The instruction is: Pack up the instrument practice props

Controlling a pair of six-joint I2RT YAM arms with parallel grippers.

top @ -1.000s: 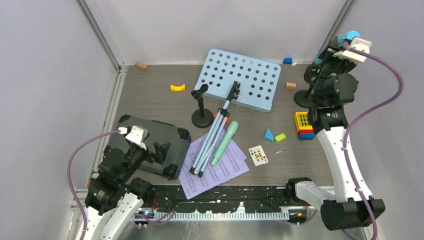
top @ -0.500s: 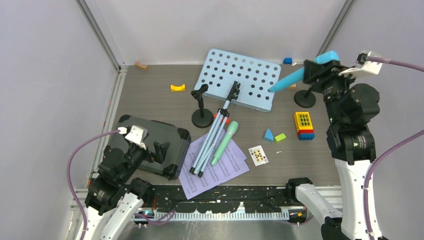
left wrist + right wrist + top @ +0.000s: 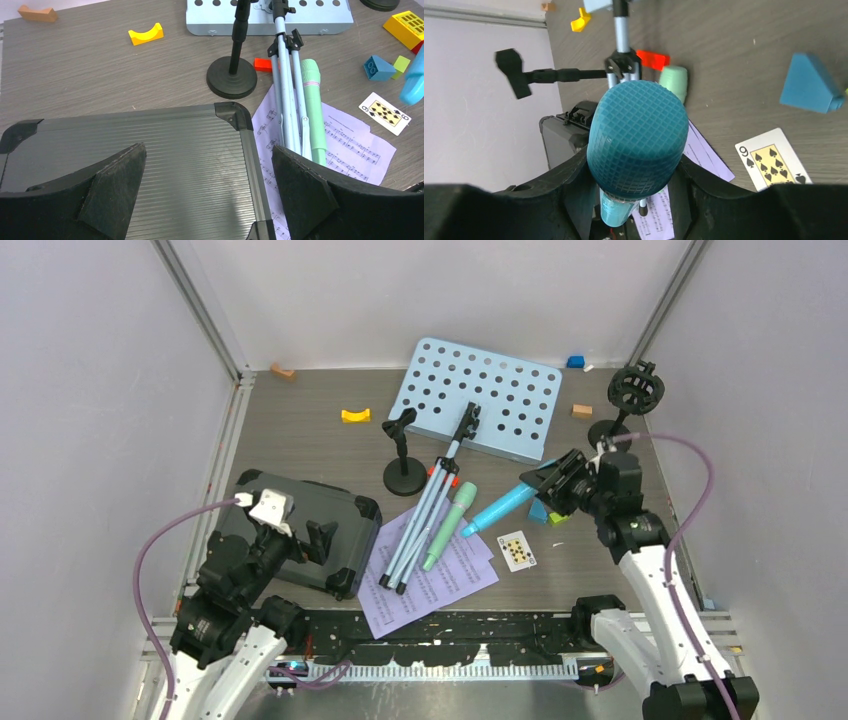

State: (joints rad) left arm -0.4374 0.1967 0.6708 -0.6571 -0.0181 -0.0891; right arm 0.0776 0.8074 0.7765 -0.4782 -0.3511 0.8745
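Observation:
I should lower my right gripper beside the green microphone and release the blue microphone, since that spot is below it, to its left in the top view.
My right gripper is shut on the blue microphone, which slants down to the left just above the table near the green microphone. In the right wrist view the blue microphone fills the space between my fingers. The pale blue music rack lies flat, its tripod legs folded across the lilac sheet-music pages. One black mic pole stands mid-table. Another mic pole stands at the back right with its clip holding nothing. My left gripper hangs open over the closed dark case.
A playing card lies to the right of the blue microphone's tip. Small blocks are scattered: a yellow arch, a brown block, an orange block and a blue block by the back wall. Walls close in both sides.
The right arm swung the blue microphone from the back right pole down and forward to the table's middle. The left arm has not moved.

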